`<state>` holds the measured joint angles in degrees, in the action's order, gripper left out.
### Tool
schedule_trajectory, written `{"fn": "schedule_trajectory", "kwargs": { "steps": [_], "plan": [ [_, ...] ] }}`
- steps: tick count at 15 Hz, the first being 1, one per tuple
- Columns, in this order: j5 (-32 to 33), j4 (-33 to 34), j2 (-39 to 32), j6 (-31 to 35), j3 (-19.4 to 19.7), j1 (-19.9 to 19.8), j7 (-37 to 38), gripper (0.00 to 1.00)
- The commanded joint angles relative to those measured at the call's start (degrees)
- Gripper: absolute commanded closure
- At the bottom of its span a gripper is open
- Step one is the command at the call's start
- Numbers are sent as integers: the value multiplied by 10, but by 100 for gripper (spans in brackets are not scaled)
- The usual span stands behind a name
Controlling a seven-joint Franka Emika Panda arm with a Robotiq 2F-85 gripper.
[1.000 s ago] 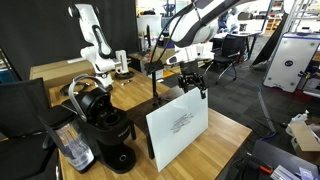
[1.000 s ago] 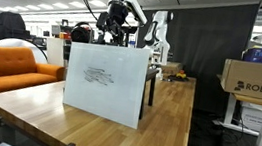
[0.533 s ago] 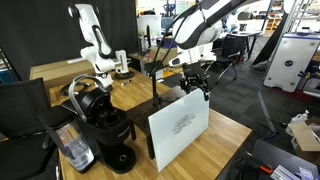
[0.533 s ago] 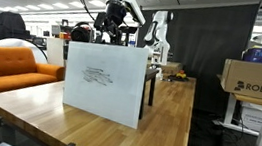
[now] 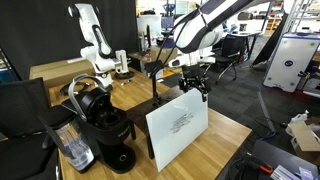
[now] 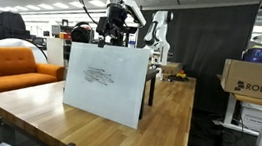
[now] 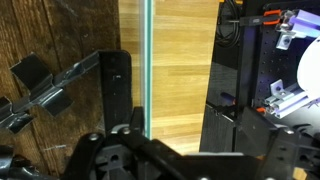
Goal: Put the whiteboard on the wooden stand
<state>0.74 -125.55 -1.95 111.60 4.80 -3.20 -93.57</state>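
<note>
My gripper should lower slightly over the whiteboard's top edge next and only then close, since the whiteboard's thin edge (image 5: 194, 92) (image 7: 148, 132) already runs between my fingers. The near finger will then push the whiteboard's edge across.
The whiteboard (image 5: 178, 123) stands upright on its lower edge on the light wood table, scribbles facing out; it also shows in an exterior view (image 6: 104, 80). My gripper (image 5: 198, 86) hangs over its top corner, also seen in an exterior view (image 6: 115, 36). In the wrist view the board's thin edge (image 7: 148, 60) runs between my fingers, close to one finger (image 7: 115, 90), with a wide gap to the other. My gripper (image 7: 168, 100) is open. The dark wooden stand (image 5: 153, 85) rises just behind the board and shows beside its edge (image 6: 150, 85).
A black coffee machine (image 5: 105, 125) stands on the table beside the board. A white robot arm (image 5: 93, 40) is at the back of the table. The table edge (image 5: 235, 130) is near the board. An orange sofa (image 6: 11, 68) and a cardboard box (image 6: 256, 78) flank the table.
My gripper shifted a little sideways and down over the board's top corner. The board rocked slightly and stands about where it was.
</note>
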Motion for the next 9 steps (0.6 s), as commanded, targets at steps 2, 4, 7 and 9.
{"fn": "schedule_trajectory", "kwargs": {
  "steps": [2,4,7,9],
  "plan": [
    [8,-18,6,22,-3,-6,-13,0],
    [6,-23,7,22,-3,-6,-16,25],
    [6,-28,9,21,-3,-6,-16,42],
    [7,-30,10,21,-3,-6,-15,56]
  ]
}}
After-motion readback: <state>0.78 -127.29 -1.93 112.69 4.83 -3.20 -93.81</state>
